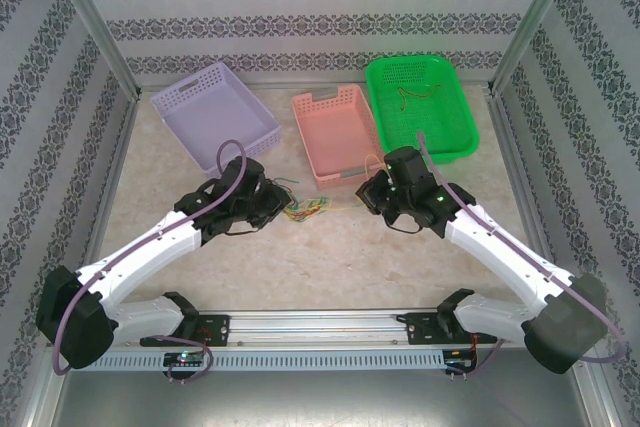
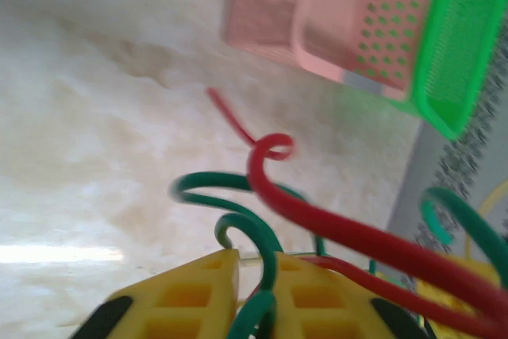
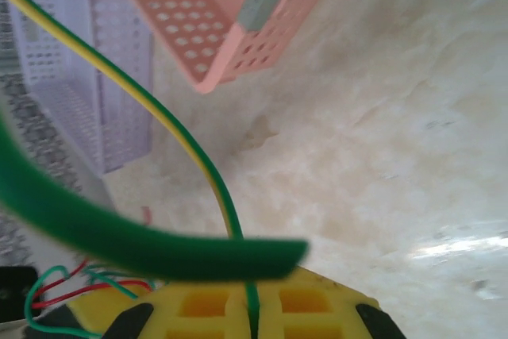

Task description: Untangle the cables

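Note:
A red cable is tangled with the green cable, and as my left gripper next pulls away from the tangle (image 1: 291, 211), both will drop onto the tabletop below as its yellow fingers open.
The cables (image 1: 308, 209) hang in a small green, yellow and red tangle above the table between my two grippers. My left gripper (image 1: 276, 201) is at the tangle's left edge. Its yellow fingers (image 2: 198, 291) stand narrowly apart in the left wrist view, a green cable (image 2: 208, 184) curls through the gap, and a red cable (image 2: 333, 228) crosses over the right finger. My right gripper (image 1: 369, 192) sits to the tangle's right, shut (image 3: 252, 279) on a thin green-and-yellow cable (image 3: 175, 129) that bends away in a loose arc. A thick, blurred green cable (image 3: 143, 240) crosses just in front of its fingertips.
Three baskets stand at the back: lilac (image 1: 215, 112) on the left, pink (image 1: 335, 132) in the middle close behind the grippers, and green (image 1: 420, 137) on the right with a few thin cables (image 1: 420, 93) inside. Patterned walls enclose the table.

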### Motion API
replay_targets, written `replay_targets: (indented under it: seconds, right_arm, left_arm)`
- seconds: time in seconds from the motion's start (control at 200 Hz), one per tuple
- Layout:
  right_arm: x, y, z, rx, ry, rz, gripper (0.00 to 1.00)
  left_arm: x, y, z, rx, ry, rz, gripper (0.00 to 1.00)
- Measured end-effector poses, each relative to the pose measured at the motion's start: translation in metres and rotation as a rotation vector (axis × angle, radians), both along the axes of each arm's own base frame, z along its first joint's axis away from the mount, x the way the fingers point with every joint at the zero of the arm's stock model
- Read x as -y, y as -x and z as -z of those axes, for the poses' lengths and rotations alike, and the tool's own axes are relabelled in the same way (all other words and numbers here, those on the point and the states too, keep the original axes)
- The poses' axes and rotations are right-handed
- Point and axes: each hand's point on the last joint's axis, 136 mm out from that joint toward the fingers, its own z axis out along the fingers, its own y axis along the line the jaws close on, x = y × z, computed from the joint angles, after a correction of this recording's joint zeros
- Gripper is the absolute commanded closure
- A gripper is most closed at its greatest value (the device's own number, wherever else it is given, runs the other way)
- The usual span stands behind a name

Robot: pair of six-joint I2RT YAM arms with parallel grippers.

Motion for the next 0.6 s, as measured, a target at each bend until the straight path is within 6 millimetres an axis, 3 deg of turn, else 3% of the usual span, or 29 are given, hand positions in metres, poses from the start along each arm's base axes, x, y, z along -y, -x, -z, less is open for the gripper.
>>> replay_targets:
  seconds: [0.13,0.24,0.3,0.405,0.475,0.53,0.6]
  right_arm:
    - [0.019,0.002,0.016,-0.029,0.102,0.01,1.0]
    - [0.017,0.0,0.03,-0.072,0.156,-0.025,1.0]
    - [0.013,0.0,0.038,-0.089,0.174,-0.044,1.0]
    - [0.011,0.002,0.047,-0.113,0.198,-0.073,1.0]
    - [0.011,0.002,0.047,-0.115,0.208,-0.084,1.0]
    - [0.01,0.001,0.044,-0.104,0.212,-0.096,1.0]
    - [0.008,-0.002,0.037,-0.083,0.217,-0.114,1.0]
  left_arm:
    - [-0.053,0.008,0.046,-0.123,-0.148,-0.144,0.74]
    - [-0.066,0.02,0.065,-0.19,-0.21,-0.165,0.86]
    - [-0.068,0.021,0.067,-0.197,-0.222,-0.17,0.86]
    - [-0.07,0.021,0.07,-0.202,-0.235,-0.176,0.73]
    - [-0.069,0.021,0.07,-0.209,-0.227,-0.176,0.56]
    - [-0.063,0.021,0.068,-0.223,-0.2,-0.172,0.42]
    - [-0.051,0.021,0.065,-0.254,-0.146,-0.171,0.36]
